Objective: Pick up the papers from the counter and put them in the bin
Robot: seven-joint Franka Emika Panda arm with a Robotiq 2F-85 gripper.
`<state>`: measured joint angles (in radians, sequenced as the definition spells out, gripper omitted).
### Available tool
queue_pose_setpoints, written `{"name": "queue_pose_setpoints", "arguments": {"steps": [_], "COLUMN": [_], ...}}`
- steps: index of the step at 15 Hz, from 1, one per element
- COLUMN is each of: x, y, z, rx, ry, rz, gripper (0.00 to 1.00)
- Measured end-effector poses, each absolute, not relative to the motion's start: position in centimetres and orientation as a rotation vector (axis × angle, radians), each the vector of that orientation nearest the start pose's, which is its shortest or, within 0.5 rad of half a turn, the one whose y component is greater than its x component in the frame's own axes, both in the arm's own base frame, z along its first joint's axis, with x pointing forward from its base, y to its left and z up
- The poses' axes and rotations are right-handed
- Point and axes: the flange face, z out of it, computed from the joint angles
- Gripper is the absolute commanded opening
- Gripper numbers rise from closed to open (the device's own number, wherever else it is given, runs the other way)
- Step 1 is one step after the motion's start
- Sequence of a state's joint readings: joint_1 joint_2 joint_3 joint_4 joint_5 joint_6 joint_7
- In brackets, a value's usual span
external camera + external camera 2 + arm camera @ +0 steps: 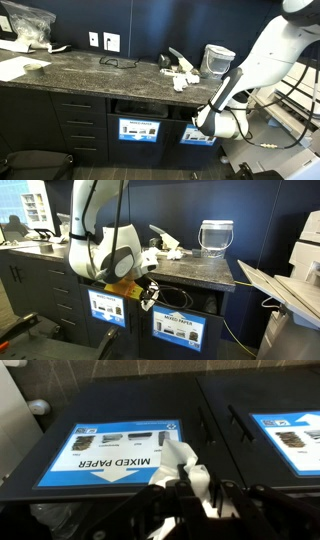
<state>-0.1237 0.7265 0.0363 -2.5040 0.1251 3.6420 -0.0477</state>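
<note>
My gripper should next move outward and down to the dark slot above the MIXED PAPER sign and release the crumpled paper, because the paper hangs short of the bin.
My gripper is shut on a crumpled white paper scrap, which sticks out past the fingertips. It hangs below the counter's edge, in front of the bin with its blue-and-white "MIXED PAPER" sign. In both exterior views the gripper is level with the bin fronts, beside the dark slot. More papers lie in a loose cluster on the dark speckled counter.
A pale translucent container stands on the counter by the papers. Large flat white sheets lie at the counter's far end. A second signed compartment sits next to the first. Drawer cabinets stand on one side of the bins.
</note>
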Motion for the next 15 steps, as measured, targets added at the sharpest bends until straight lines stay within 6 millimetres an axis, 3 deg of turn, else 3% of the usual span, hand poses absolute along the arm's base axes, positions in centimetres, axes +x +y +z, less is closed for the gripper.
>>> {"name": "queue_pose_setpoints", "arguments": {"steps": [8,15], "x": [48.6,53.2], "y": [-6.2,-8.3], "z": [-0.7,-2.8], "rx": [-3.106,-3.056], "ry": [0.386,0.538], "rz": [-0.912,-1.168], "gripper": [0.14,0.14]}}
